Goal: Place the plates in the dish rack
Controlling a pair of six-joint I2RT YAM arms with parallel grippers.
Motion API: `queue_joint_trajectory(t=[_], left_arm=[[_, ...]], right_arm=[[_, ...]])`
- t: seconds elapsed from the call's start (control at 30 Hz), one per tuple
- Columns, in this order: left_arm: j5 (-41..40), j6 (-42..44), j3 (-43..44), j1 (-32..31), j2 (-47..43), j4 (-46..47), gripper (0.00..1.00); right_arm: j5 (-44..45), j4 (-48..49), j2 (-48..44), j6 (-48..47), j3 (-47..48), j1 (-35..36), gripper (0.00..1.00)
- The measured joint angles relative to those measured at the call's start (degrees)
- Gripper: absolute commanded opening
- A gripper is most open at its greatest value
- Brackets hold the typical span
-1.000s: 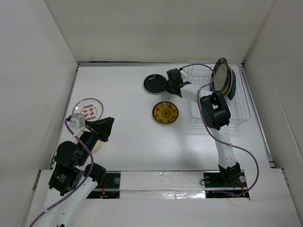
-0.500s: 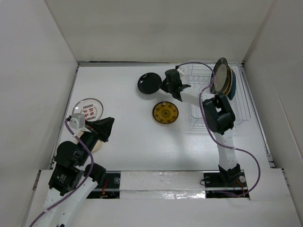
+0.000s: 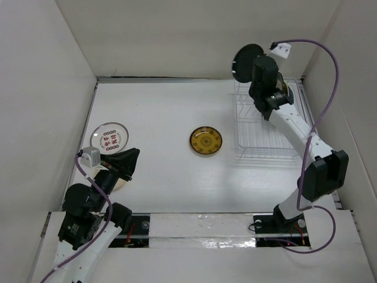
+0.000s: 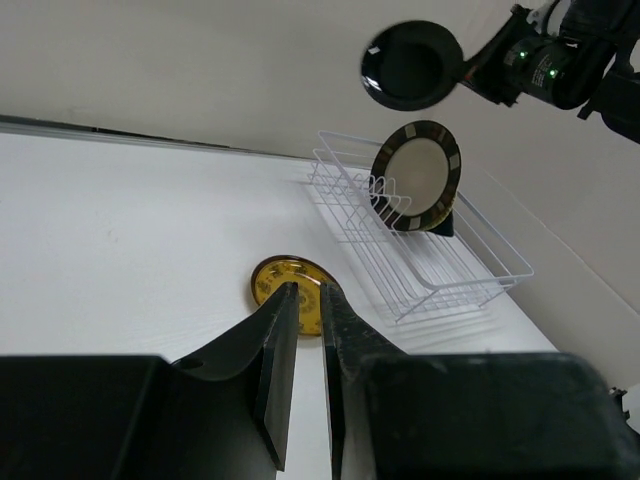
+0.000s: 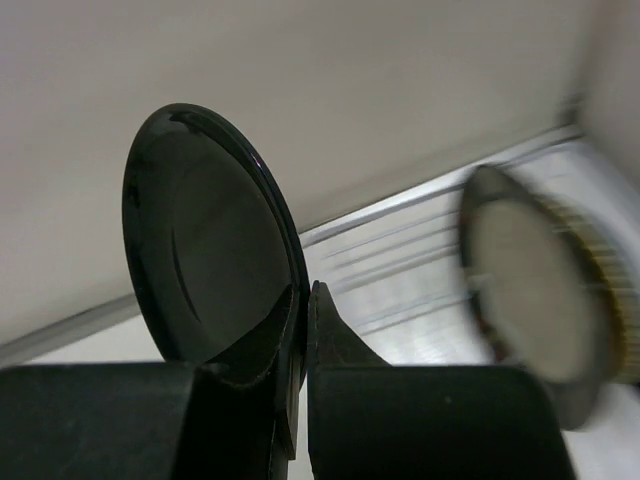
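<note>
My right gripper needs to lower the black plate (image 3: 244,61) on edge between the open wires of the dish rack beside the striped plate (image 3: 247,93) next and release its rim, because those wires lie below my right gripper.
My right gripper (image 3: 254,69) is shut on the rim of a glossy black plate (image 3: 244,61), held on edge high above the far left corner of the white wire dish rack (image 3: 268,138). The right wrist view shows the black plate (image 5: 205,250) clamped between the fingers of the gripper (image 5: 305,295). A cream plate with a brown striped rim (image 4: 415,175) stands in the rack (image 4: 420,275) with other plates behind it. A yellow-patterned plate (image 3: 205,141) lies flat mid-table. My left gripper (image 3: 132,158) is shut and empty, near the left edge.
A white plate with red marks (image 3: 110,135) lies at the left. A cream dish (image 3: 116,181) sits partly under my left arm. White walls enclose the table on three sides. The rack's near rows of prongs (image 3: 259,147) hold nothing.
My right arm has lifted the black plate off the table and swung it up and right, to above the rack. My left arm has shifted slightly toward the near edge.
</note>
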Motion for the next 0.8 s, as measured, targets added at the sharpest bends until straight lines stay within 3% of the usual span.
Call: queue_joint_trajectory(t=[0.13, 0.3, 0.57, 0.8], left_arm=[[0.1, 0.0, 0.0, 0.0, -0.5, 0.0, 0.13], [0.1, 0.0, 0.0, 0.0, -1.1, 0.0, 0.13], [0.0, 0.0, 0.0, -0.7, -1.6, 0.0, 0.13], [0.0, 0.0, 0.0, -1.1, -1.9, 0.0, 0.13]], right_arm=[[12.5, -3.9, -0.5, -10.9, 0.1, -3.1, 0.0], [23.7, -6.4, 6.0, -25.0, 2.4, -3.3, 0.0], [29.4, -7.0, 14.8, -39.3, 2.5, -2.8, 0.0], [29.4, -6.9, 17.1, -42.4, 2.5, -2.7, 0.0]])
